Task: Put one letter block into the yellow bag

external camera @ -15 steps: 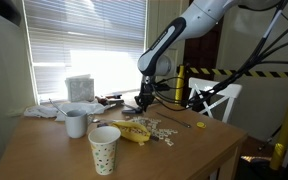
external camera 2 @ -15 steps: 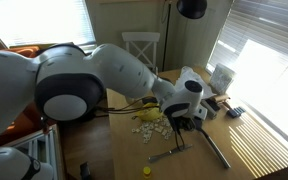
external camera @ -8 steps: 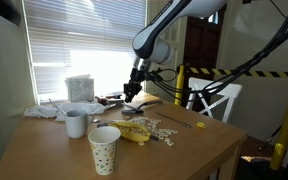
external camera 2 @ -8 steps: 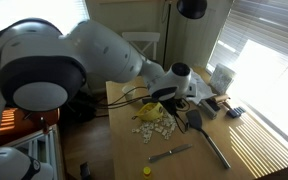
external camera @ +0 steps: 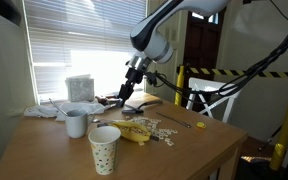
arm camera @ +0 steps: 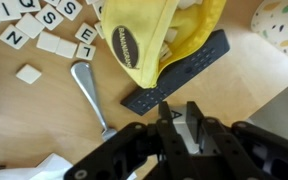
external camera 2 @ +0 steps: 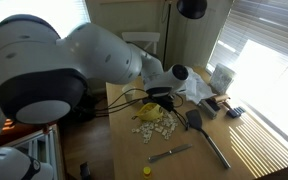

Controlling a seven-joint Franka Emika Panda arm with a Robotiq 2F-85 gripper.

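Observation:
I will next move my gripper toward the yellow bag and down over the bag's opening [external camera: 134, 129] [arm camera: 187, 35] to let go of the block, because the bag's bright lining shows beside its flap.
The yellow bag [external camera: 134, 131] lies crumpled mid-table, also in an exterior view [external camera 2: 152, 112] and at the top of the wrist view [arm camera: 144, 35]. Letter blocks [external camera: 165, 130] lie scattered beside it [external camera 2: 149, 130], seen top left in the wrist view [arm camera: 44, 25]. My gripper [external camera: 127, 92] hangs in the air above and behind the bag. In the wrist view its fingers [arm camera: 179, 111] are close together with a small pale letter block [arm camera: 176, 120] pinched between them.
A dotted paper cup [external camera: 105, 148] and a white mug [external camera: 76, 123] stand at the front. A tissue box [external camera: 80, 88] sits by the window. A black remote [arm camera: 174, 75], a spoon [arm camera: 86, 82], a dark spatula [external camera 2: 209, 135] and a chair [external camera: 214, 98] are near.
My gripper has lifted from the block pile by the bag and moved up and to the left across the table, fingers closed.

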